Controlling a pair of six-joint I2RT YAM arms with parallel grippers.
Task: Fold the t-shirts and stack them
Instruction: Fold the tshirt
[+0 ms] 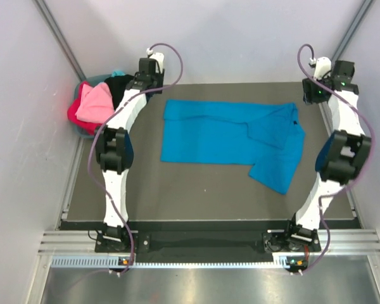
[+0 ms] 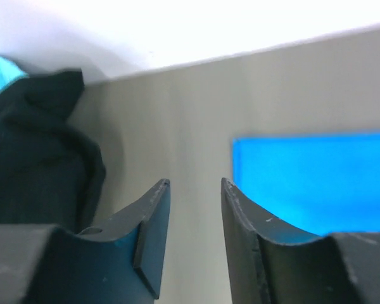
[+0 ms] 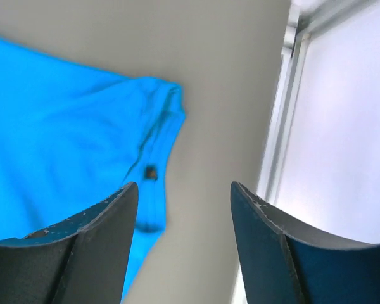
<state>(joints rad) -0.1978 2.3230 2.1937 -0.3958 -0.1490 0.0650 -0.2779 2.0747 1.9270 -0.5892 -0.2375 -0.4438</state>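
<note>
The blue shirt's trailing near corner [image 1: 283, 190] lies below my right gripper, toward my base, so my gripper should next move back and down onto it with a turn.
A bright blue t-shirt [image 1: 228, 133] lies spread on the dark table, partly folded, with one end trailing toward the near right. It also shows in the left wrist view [image 2: 316, 180] and the right wrist view [image 3: 57, 133]. My left gripper [image 1: 149, 85] [image 2: 195, 183] is open and empty above bare table, between the blue shirt's far left corner and a black t-shirt [image 1: 119, 85] [image 2: 31, 152]. My right gripper [image 1: 315, 94] [image 3: 183, 187] is open and empty, just right of the blue shirt's far right corner. A pink t-shirt [image 1: 95, 102] and a red t-shirt [image 1: 76, 114] lie heaped with the black one.
The heaped shirts sit in a teal basket [image 1: 101, 78] at the far left, on the table's corner. White walls close in the left, far and right sides. A metal rail [image 3: 285, 114] runs along the table's right edge.
</note>
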